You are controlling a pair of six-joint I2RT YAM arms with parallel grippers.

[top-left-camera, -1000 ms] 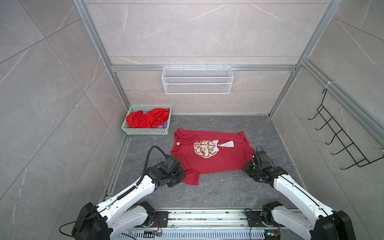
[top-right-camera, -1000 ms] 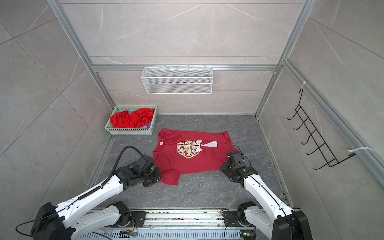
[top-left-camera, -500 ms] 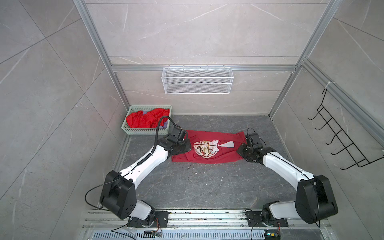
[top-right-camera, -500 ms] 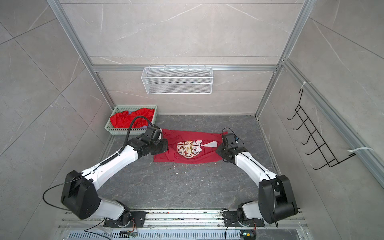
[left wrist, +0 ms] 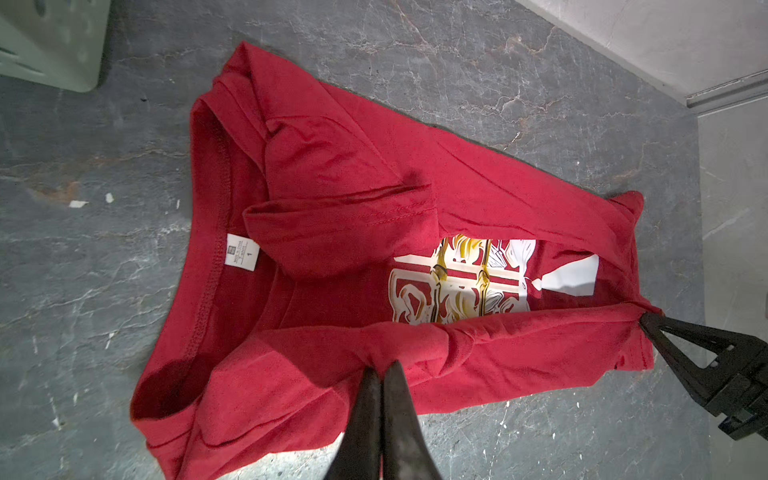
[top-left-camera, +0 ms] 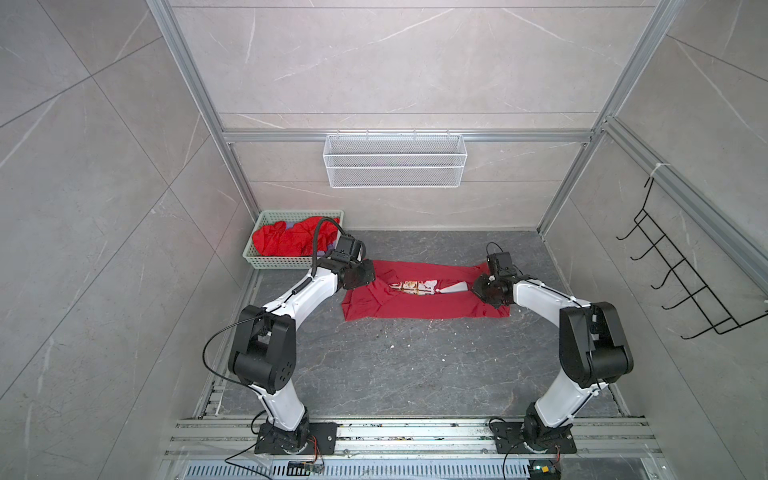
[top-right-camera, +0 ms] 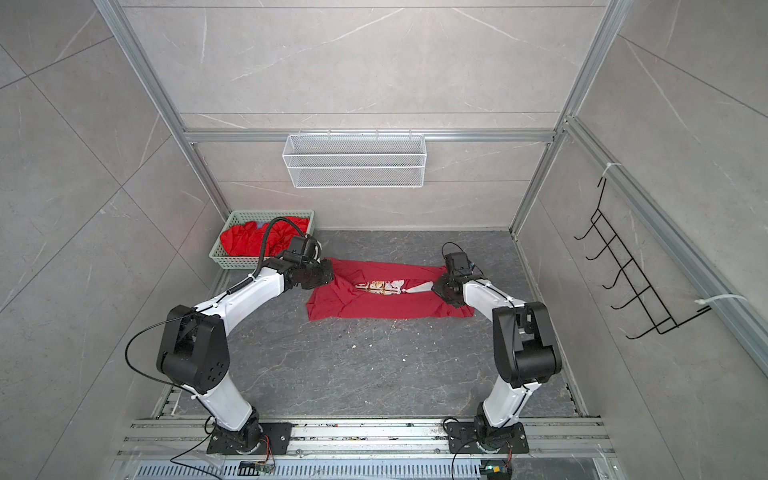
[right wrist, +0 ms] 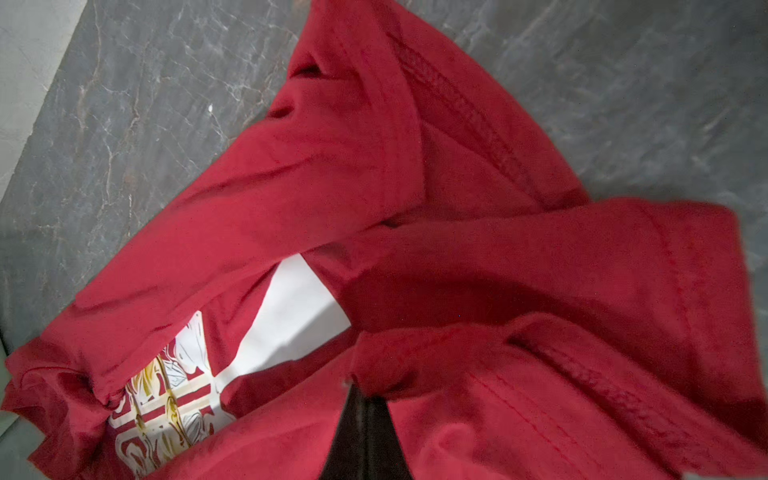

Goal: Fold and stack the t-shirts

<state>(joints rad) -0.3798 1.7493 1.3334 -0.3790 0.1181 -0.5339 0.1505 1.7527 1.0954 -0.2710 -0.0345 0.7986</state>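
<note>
My left gripper needs to carry the raised edge outward and down to the far sleeve (top-left-camera: 384,274) (left wrist: 344,232), which lies outward of it, and let go there, because a gap parts them.
A dark crimson t-shirt (top-left-camera: 419,306) (top-right-camera: 386,308) lies on the grey floor as a narrow band, its near half lifted over the far half. The white-gold chest print (left wrist: 461,286) and white tassel shape (right wrist: 291,316) show through the gap, and a small white label (left wrist: 242,252) sits at the collar. My left gripper (left wrist: 383,368) (top-left-camera: 368,277) is shut on the raised edge at the band's left end. My right gripper (right wrist: 365,392) (top-left-camera: 478,286) is shut on the same edge at the right end. More red t-shirts (top-left-camera: 291,241) are heaped in a basket.
The pale green basket (top-left-camera: 286,262) stands at the back left, close to my left wrist. A white wire basket (top-left-camera: 395,166) hangs on the back wall. A black hook rack (top-left-camera: 681,286) hangs on the right wall. Small white specks dot the floor.
Both grippers have carried the shirt's near edge away from the arm bases toward the back wall. The shirt went from lying spread out to a narrow folded band.
</note>
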